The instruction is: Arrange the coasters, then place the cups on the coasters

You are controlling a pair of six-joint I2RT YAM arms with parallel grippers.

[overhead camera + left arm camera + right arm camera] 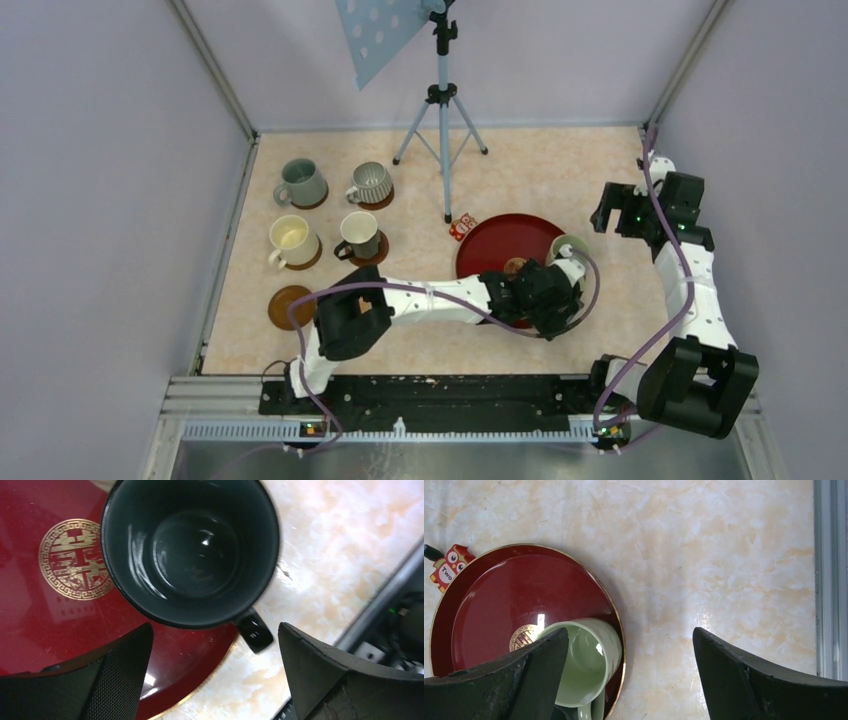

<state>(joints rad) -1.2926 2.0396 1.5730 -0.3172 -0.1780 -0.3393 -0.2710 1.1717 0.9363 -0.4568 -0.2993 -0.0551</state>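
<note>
My left gripper moves down around the dark teal cup's handle next and closes, as the handle sticks out toward the gap between my open fingers.
Four cups stand on coasters at the left: grey-green (300, 183), ribbed grey (371, 183), cream (292, 240) and white (359, 234). Two bare coasters (291, 306) lie in front of them, one mostly hidden under the left arm. A dark teal cup (190, 550) stands upright at the edge of the red tray (45, 625). My left gripper (215, 630) (548, 298) hangs open just above it, holding nothing; the top view hides this cup under the gripper. A pale green cup (584, 662) (568, 247) sits at the tray's right rim. My right gripper (630, 632) (618, 218) is open above the bare table beside it.
The red tray (500, 240) has a gold emblem (75, 560). A small owl tag (446, 570) lies at its far left edge. A tripod (442, 120) stands at the back middle. Walls close in the table left, right and behind.
</note>
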